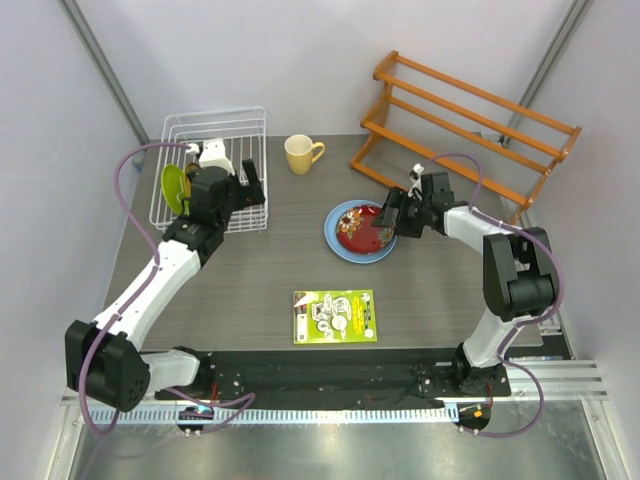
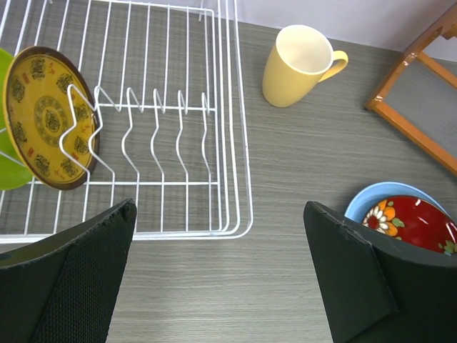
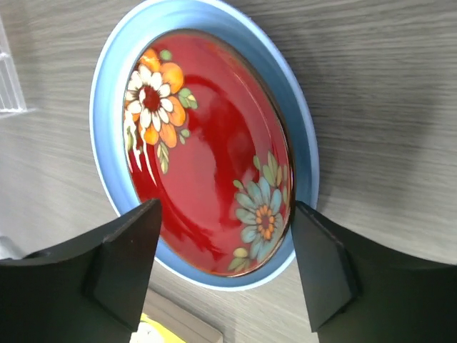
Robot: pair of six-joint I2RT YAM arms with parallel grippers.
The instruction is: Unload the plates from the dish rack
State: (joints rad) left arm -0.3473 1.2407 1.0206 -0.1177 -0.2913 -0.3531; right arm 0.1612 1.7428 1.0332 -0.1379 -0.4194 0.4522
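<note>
The yellow plate stands below my left gripper and to its left in the top view, so my left gripper will next move across and down onto the yellow plate's near rim (image 2: 64,182).
The white wire dish rack (image 1: 215,165) stands at the back left. A yellow patterned plate (image 2: 46,118) stands upright in its tines, with a lime green plate (image 2: 11,171) behind it. My left gripper (image 2: 220,207) is open and holds nothing. It hovers over the dish rack's (image 2: 178,143) near right corner. A light blue plate (image 1: 340,240) lies flat mid-table with a dark red flowered plate (image 3: 207,150) lying in it. My right gripper (image 3: 225,214) is open over the red plate's edge, a finger on either side and neither gripping it.
A yellow mug (image 1: 300,153) stands behind the plates, right of the dish rack. An orange wooden slatted rack (image 1: 465,130) fills the back right. A green printed card (image 1: 335,316) lies near the table's front edge. Walls close in on both sides.
</note>
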